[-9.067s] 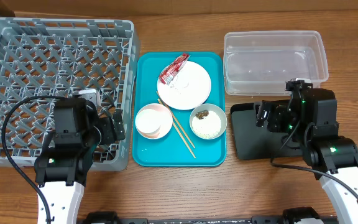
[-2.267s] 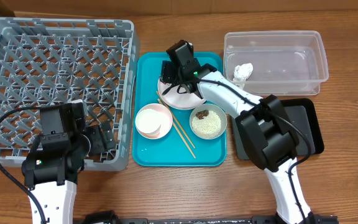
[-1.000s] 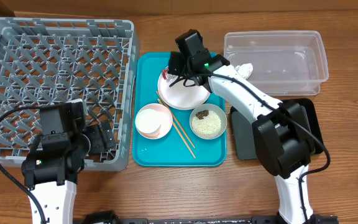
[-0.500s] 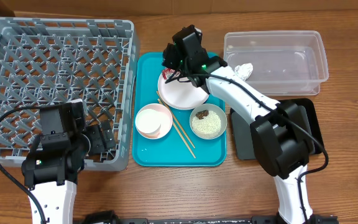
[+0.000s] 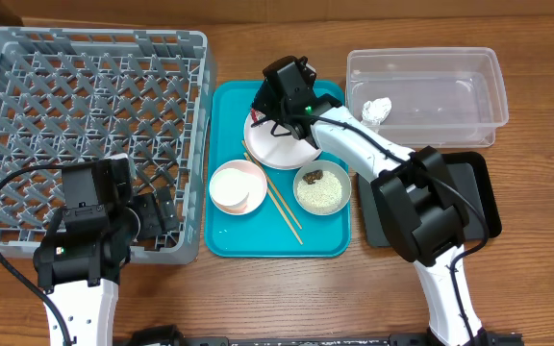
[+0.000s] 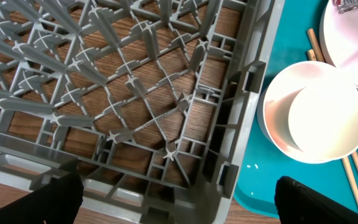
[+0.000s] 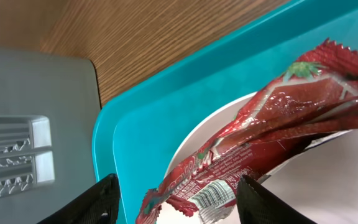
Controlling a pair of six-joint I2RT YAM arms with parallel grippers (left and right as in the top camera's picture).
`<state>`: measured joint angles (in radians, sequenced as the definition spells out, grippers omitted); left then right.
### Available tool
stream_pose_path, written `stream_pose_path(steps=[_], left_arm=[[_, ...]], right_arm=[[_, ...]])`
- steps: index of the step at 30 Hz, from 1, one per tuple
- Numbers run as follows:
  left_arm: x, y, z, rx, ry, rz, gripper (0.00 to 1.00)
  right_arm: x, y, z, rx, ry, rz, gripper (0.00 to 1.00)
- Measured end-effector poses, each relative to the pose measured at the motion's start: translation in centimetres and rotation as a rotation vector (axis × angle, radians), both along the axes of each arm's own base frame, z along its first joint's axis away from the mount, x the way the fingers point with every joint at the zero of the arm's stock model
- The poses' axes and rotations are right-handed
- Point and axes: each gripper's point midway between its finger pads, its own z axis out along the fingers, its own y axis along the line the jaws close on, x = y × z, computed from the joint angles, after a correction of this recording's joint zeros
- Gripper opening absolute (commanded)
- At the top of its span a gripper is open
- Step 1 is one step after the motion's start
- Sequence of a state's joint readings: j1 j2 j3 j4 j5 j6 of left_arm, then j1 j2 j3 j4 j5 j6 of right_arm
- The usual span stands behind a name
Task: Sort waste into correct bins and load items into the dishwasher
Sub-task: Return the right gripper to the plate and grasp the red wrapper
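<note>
I will move my right gripper slightly down and to the right in the wrist view next, then close it on the wrapper's barcode end (image 5: 254,114) (image 7: 188,198), because its open fingers are already on both sides of it.
The red snack wrapper (image 7: 272,127) lies across the far left edge of the white plate (image 7: 328,180) on the teal tray (image 7: 148,124). My right gripper (image 7: 176,208) is open, and its fingers (image 7: 89,202) straddle the wrapper's lower end without pinching it. From overhead the right gripper (image 5: 264,111) hovers over the plate (image 5: 287,146) and hides most of the wrapper (image 5: 257,121). A crumpled tissue (image 5: 377,110) sits in the clear tub (image 5: 450,58). My left gripper (image 6: 179,208) is open over the dish rack's (image 6: 135,93) near right corner, holding nothing.
On the teal tray (image 5: 229,240) are a pink bowl holding a white cup (image 5: 238,186), a grey-green bowl of rice (image 5: 321,189) and chopsticks (image 5: 283,207). The black tray (image 5: 479,207) lies under my right arm. The dish rack (image 5: 85,115) fills the left side.
The tissue has gone from the plate into the clear tub. My right arm swung from the black tray to the plate, then dropped slightly toward the wrapper. The left arm has shifted a little to the left and toward the front.
</note>
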<state>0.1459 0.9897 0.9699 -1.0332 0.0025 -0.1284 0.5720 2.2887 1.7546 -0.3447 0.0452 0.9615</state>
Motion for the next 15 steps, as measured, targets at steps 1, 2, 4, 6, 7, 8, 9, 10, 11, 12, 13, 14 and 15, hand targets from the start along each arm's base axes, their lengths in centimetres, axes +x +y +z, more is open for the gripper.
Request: stream_pose_path(steps=[1, 2, 4, 6, 7, 8, 9, 10, 11, 12, 13, 14, 15], left_arm=[[0.0, -0.01, 0.0, 0.0, 0.0, 0.0, 1.0], [0.0, -0.01, 0.0, 0.0, 0.0, 0.0, 1.0], [0.0, -0.01, 0.0, 0.0, 0.0, 0.0, 1.0], [0.0, -0.01, 0.0, 0.0, 0.0, 0.0, 1.0], [0.0, -0.01, 0.0, 0.0, 0.0, 0.0, 1.0], [0.0, -0.01, 0.0, 0.0, 0.0, 0.0, 1.0], [0.0, -0.01, 0.0, 0.0, 0.0, 0.0, 1.0], [-0.01, -0.01, 0.0, 0.0, 0.0, 0.0, 1.0], [-0.01, -0.01, 0.0, 0.0, 0.0, 0.0, 1.0], [0.0, -0.01, 0.0, 0.0, 0.0, 0.0, 1.0], [0.0, -0.01, 0.0, 0.0, 0.0, 0.0, 1.0], [-0.01, -0.01, 0.0, 0.0, 0.0, 0.0, 1.0], [0.0, -0.01, 0.0, 0.0, 0.0, 0.0, 0.99]], right_arm=[[0.0, 0.0, -0.1, 0.001, 0.002, -0.002, 0.59], [0.0, 0.0, -0.16, 0.002, 0.004, -0.004, 0.56], [0.0, -0.01, -0.29, 0.002, 0.006, -0.006, 0.54], [-0.04, -0.03, -0.43, 0.003, 0.01, -0.008, 0.53], [-0.08, -0.05, -0.57, 0.001, 0.014, -0.01, 0.53], [-0.19, -0.12, -0.73, -0.001, 0.021, -0.011, 0.53], [-0.27, -0.17, -0.85, -0.003, 0.027, -0.014, 0.53], [-0.31, -0.2, -0.92, -0.002, 0.031, -0.016, 0.53], [-0.34, -0.22, -1.02, -0.003, 0.034, -0.018, 0.52], [-0.33, -0.22, -1.04, -0.002, 0.034, -0.02, 0.49], [-0.32, -0.24, -1.04, 0.001, 0.036, -0.024, 0.46], [-0.32, -0.22, -1.03, 0.0, 0.035, -0.022, 0.44], [-0.33, -0.28, -1.06, -0.002, 0.036, -0.025, 0.39]])
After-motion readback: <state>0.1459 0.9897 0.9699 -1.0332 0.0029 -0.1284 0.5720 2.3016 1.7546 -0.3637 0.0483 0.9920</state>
